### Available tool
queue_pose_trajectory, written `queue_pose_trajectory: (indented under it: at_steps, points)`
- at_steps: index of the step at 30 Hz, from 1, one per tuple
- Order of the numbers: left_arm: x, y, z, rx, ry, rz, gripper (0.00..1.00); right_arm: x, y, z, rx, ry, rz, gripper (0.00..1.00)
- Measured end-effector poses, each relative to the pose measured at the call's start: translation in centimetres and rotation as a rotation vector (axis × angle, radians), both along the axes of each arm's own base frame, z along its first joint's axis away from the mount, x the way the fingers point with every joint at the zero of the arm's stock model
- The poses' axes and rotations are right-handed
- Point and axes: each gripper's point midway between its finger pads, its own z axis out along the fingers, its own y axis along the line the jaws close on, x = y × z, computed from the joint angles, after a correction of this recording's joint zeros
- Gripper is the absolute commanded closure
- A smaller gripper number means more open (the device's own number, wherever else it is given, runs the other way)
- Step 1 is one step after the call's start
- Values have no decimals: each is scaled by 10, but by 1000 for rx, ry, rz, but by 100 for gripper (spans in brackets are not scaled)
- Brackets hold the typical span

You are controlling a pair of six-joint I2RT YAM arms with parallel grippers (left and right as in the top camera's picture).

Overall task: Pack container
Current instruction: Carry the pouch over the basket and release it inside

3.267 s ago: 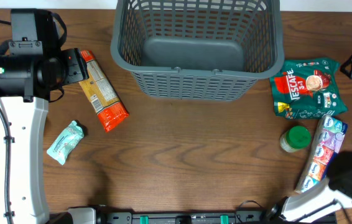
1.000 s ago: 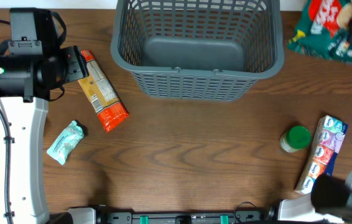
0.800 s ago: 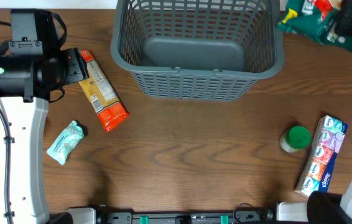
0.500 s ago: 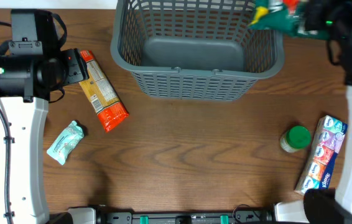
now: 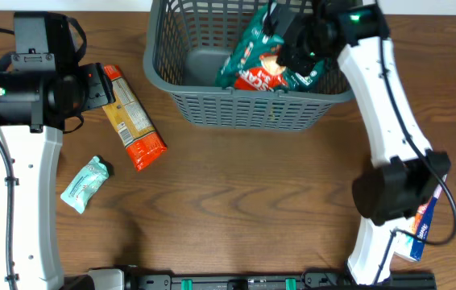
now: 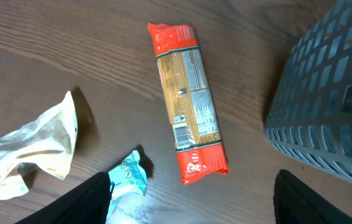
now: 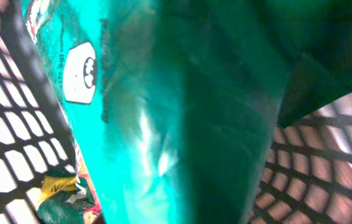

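Observation:
My right gripper next lowers the coffee bag, already hanging within the basket's rim, to the space inside the basket's near side below and releases it.
The container, a large dark grey slotted basket, stands at the table's far middle. My right gripper reaches over its right rim, shut on a green and red coffee bag that hangs inside the basket. The right wrist view is filled by that bag, which hides the fingers, with basket lattice behind it. My left gripper hovers open at the left, above the table, with nothing between its fingers. Below it lies an orange pasta packet, beside the basket wall.
The pasta packet lies left of the basket. A teal snack packet sits nearer the front, and a crumpled beige bag lies at the left edge. A tissue pack shows partly behind the right arm.
My right arm has carried the green coffee bag leftward from beyond the basket's right rim and down into the basket. The left arm has not moved.

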Motion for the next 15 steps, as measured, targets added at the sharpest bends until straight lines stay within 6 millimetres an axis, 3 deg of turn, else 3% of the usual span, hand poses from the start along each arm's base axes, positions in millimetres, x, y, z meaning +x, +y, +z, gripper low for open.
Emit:
queue_pose_trajectory:
  at_steps: [4, 8, 9, 10, 11, 12, 15]
  points:
    - [0, 0, 0, 0, 0, 0, 30, 4, 0, -36, -39, 59, 46, 99]
    - [0, 0, 0, 0, 0, 0, 30, 6, 0, -59, -56, 103, 66, 99]
    - [0, 0, 0, 0, 0, 0, 30, 6, 0, -62, -59, 108, 69, 90]
    - [0, 0, 0, 0, 0, 0, 31, 6, 0, -64, -61, 110, 72, 57]
    - [0, 0, 0, 0, 0, 0, 31, 6, 0, -64, -62, 114, 72, 5]
    - [0, 0, 0, 0, 0, 0, 30, 5, 1, -64, -60, 115, 72, 1]
    - [0, 0, 0, 0, 0, 0, 30, 6, 2, -62, -42, 117, 49, 1]
